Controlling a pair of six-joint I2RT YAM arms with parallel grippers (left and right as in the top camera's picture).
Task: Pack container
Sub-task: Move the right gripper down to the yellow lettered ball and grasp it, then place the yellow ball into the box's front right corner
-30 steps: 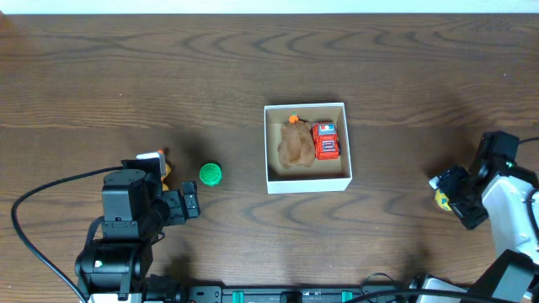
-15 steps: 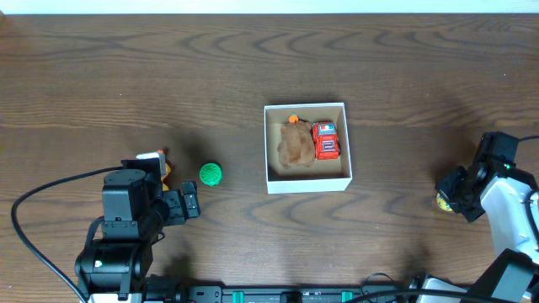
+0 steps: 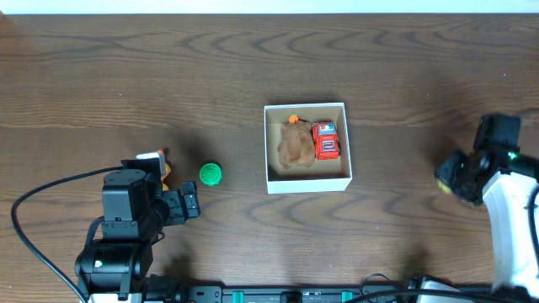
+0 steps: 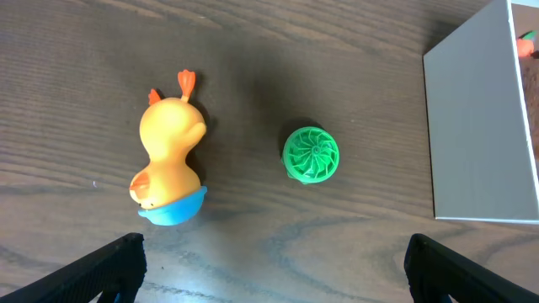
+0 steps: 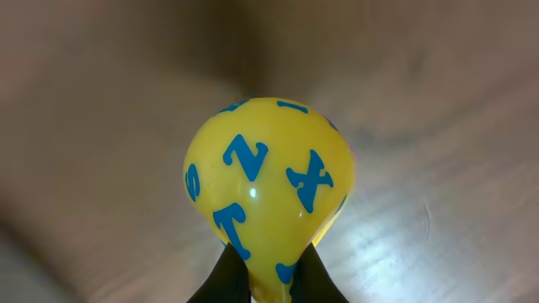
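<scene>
My right gripper carries the toy left in the overhead view to the container (image 3: 308, 183) next and releases it into the empty near corner by the truck (image 3: 326, 140).
The container (image 3: 308, 183), a white-walled square box, sits mid-table in the overhead view and holds a brown plush toy (image 3: 294, 145) and a red toy truck (image 3: 326, 140). Its white wall (image 4: 472, 126) also fills the right side of the left wrist view. At the far right, my right gripper (image 3: 452, 172) is shut on the narrow end of a yellow ball-shaped toy with blue letters (image 5: 269, 177), its fingers (image 5: 232, 278) pinching it from both sides. My left gripper (image 4: 271, 263) stands wide open and holds nothing. Beyond it lie a green ribbed ball (image 4: 311, 154) and a yellow duck (image 4: 171, 164).
In the overhead view the green ball (image 3: 210, 173) lies left of the container, and the duck (image 3: 162, 164) is mostly hidden by the left arm. A black cable (image 3: 42, 198) loops at the table's front left.
The right gripper closed on the yellow lettered toy and has moved toward the table's far side with it. The left arm, duck and green ball have not moved.
</scene>
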